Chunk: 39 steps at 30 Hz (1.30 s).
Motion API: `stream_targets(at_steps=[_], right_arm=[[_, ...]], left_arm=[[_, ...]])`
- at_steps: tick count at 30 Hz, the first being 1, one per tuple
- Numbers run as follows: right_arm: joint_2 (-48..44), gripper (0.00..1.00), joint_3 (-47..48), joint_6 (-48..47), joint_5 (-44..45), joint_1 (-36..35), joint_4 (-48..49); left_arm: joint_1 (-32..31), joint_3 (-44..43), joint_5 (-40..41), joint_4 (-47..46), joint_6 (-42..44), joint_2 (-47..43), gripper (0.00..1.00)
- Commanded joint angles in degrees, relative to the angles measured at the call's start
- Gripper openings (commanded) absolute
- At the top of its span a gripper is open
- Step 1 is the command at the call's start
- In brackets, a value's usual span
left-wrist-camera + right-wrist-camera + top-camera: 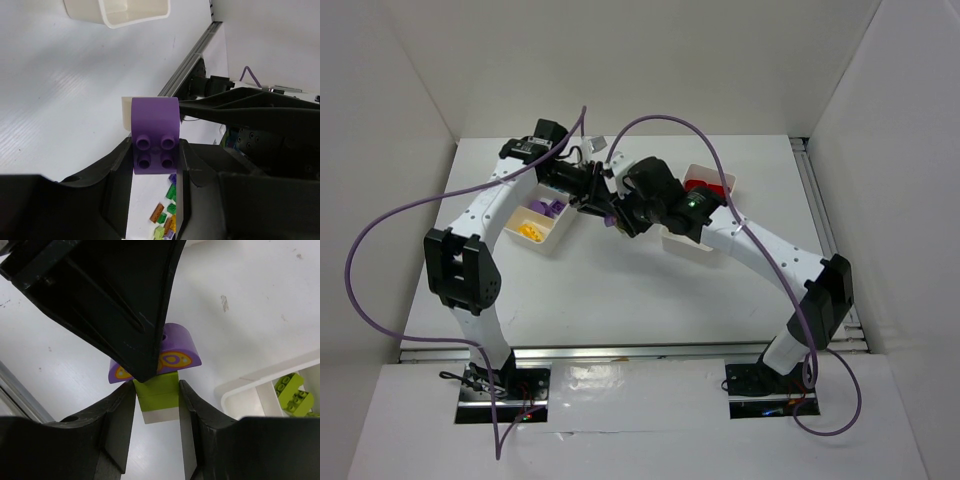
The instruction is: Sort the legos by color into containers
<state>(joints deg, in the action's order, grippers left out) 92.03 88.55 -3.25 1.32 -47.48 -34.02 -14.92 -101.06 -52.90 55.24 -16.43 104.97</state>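
The container section with purple bricks is below my left gripper, to its left in the top view; I should carry the matching purple brick over it, lower and release.
A purple curved brick [154, 135] with four studs sits clamped between my left gripper's [155, 160] fingers. It is joined to a lime green brick [159, 392] with a white part under it. My right gripper [157, 395] has both fingers pressed against the lime brick's sides, just below the purple brick [182, 352] with its yellow eye print. In the top view the left gripper [598, 200] and right gripper [620, 220] meet above the table between the two containers. The left white tray [558, 240] holds yellow and purple bricks. The right white tray [692, 250] holds red ones [708, 186].
A lime brick [295, 392] lies in a tray compartment [260, 377] at the right of the right wrist view. A white tray corner [125, 12] shows at the top of the left wrist view. Purple cables [380, 225] loop over both arms. White walls enclose the table.
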Motion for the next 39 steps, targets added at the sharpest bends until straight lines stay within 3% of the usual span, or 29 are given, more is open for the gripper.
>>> stream_targets(at_steps=[1,3,8,15,18,21,25,35,39], right_arm=[[-0.27,0.34,-1.27,2.01,-1.06,-0.42,6.50],[-0.80,0.25,-2.07,2.54,-1.06,-0.42,7.03],[-3.87,0.15,-5.15,4.12,0.69,0.11,7.65],[-6.51,0.15,-9.28,6.49,1.23,1.34,7.65],[-7.13,0.15,-9.89,7.11,2.45,1.87,7.65],[-8.26,0.15,-11.20,7.73,2.98,2.39,7.65],[-8.27,0.15,-11.82,8.26,2.98,3.01,7.65],[-7.74,0.15,-10.68,8.26,3.51,3.54,5.98],[-7.74,0.15,-10.68,8.78,3.51,4.07,5.98]], left_arm=[[-0.29,-1.86,-4.66,-1.62,-0.45,0.41,0.00],[0.23,-1.86,-4.66,-1.63,-0.45,0.41,0.00],[2.08,-0.55,-4.66,-2.95,-2.21,-0.11,0.00],[5.59,2.00,-2.04,-7.16,-6.33,-0.11,0.00],[9.90,2.52,6.12,-7.17,-8.00,-0.73,0.00],[13.59,1.83,22.19,-6.11,-9.59,-0.73,0.00],[13.60,0.60,42.21,-6.11,-14.84,1.28,0.00],[14.13,-4.41,53.34,-8.84,-18.12,10.42,0.00],[14.13,-8.44,54.05,-8.84,-18.12,14.64,0.19]])
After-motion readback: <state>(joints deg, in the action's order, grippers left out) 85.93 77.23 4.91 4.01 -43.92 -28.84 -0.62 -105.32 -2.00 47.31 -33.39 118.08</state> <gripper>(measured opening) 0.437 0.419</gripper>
